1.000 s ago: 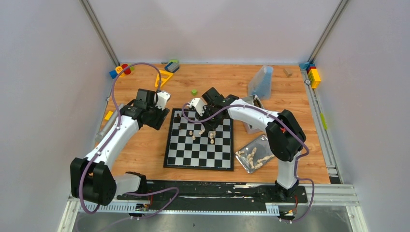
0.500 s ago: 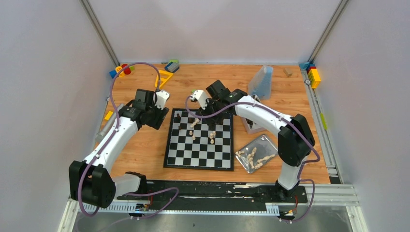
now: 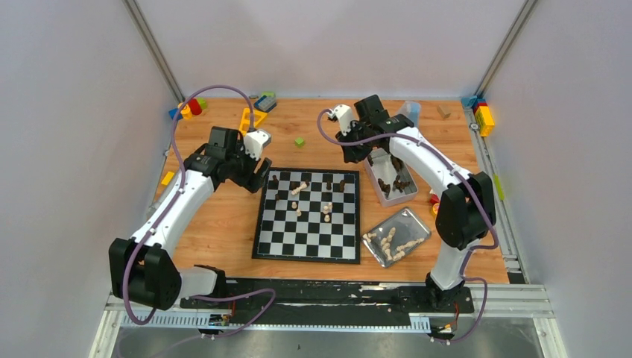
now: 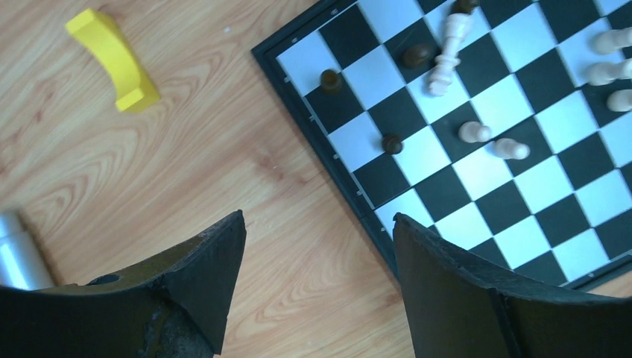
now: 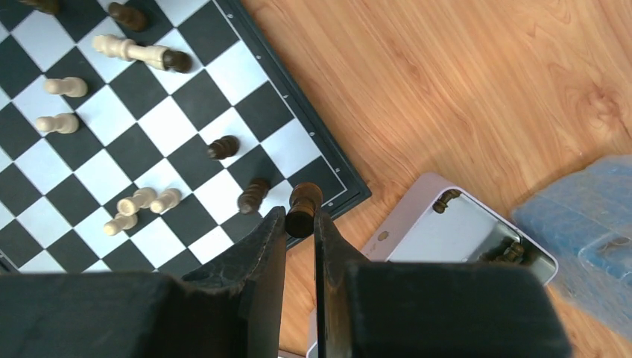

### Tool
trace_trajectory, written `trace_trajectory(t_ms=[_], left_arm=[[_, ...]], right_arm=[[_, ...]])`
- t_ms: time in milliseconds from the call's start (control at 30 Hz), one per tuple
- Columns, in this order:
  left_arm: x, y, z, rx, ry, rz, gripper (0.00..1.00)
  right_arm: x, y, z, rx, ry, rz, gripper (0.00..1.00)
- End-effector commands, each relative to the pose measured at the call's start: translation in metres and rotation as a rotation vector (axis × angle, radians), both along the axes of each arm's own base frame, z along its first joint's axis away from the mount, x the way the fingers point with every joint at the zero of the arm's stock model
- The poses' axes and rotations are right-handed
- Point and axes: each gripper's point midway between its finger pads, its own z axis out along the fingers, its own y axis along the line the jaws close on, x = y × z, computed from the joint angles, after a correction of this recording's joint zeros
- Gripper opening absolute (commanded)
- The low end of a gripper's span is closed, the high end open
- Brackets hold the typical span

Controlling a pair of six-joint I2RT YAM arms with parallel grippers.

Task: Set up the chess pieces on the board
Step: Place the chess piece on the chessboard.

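Observation:
My right gripper moves down onto the board's far corner square beside the dark pieces' tray next and releases the dark chess piece, since that square is empty.
The board [image 3: 307, 215] lies mid-table, and a few chess pieces stand or lie on its far half. Dark ones [image 3: 274, 180] sit along the back row, and cream ones [image 3: 326, 210] nearer the middle. One cream piece [image 4: 447, 48] lies toppled. My right gripper [image 5: 301, 216] is shut on a dark chess piece [image 5: 303, 205], hovering above the board's far right corner [image 5: 328, 179]. From the top view it [image 3: 353, 151] hangs between board and box. My left gripper [image 4: 318, 216] is open and holds nothing, over bare wood just left of the board's edge [image 4: 350, 186].
A pale pink box [image 3: 387, 203] with dark pieces stands right of the board. A tray [image 3: 411, 221] nearer the front holds cream pieces. A blue plastic container [image 3: 406, 112] stands at the back. A yellow block [image 4: 115, 60] and a green cube [image 3: 299, 141] lie loose.
My right gripper has swung from over the board's far middle to beyond its far right corner. My left gripper has shifted a little toward the back and opened wider.

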Motion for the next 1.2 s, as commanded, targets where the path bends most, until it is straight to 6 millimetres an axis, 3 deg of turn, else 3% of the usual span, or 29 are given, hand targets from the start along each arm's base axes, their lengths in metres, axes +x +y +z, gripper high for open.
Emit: trace_trajectory(t_ms=[0,467,900,1033,1167], left_arm=[[0.004,-0.027,0.021,-0.118,-0.028,-0.112,0.81],[-0.006,-0.022,0.023,-0.133,-0.099,-0.091,0.81],[-0.005,-0.023,0.021,-0.133,-0.096,-0.098,0.81],[-0.005,-0.022,0.022,-0.127,-0.099,-0.097,0.81],[-0.003,-0.020,0.023,-0.112,-0.106,-0.092,0.82]], right_arm=[[0.015,-0.004,-0.010,-0.012,0.018,-0.008,0.06],[0.013,-0.013,-0.074,-0.120,0.154,-0.029,0.06],[0.016,-0.012,-0.098,-0.143,0.189,-0.026,0.07],[0.017,-0.014,-0.097,-0.155,0.182,-0.036,0.20],[0.018,-0.016,-0.078,-0.140,0.142,-0.049,0.41]])
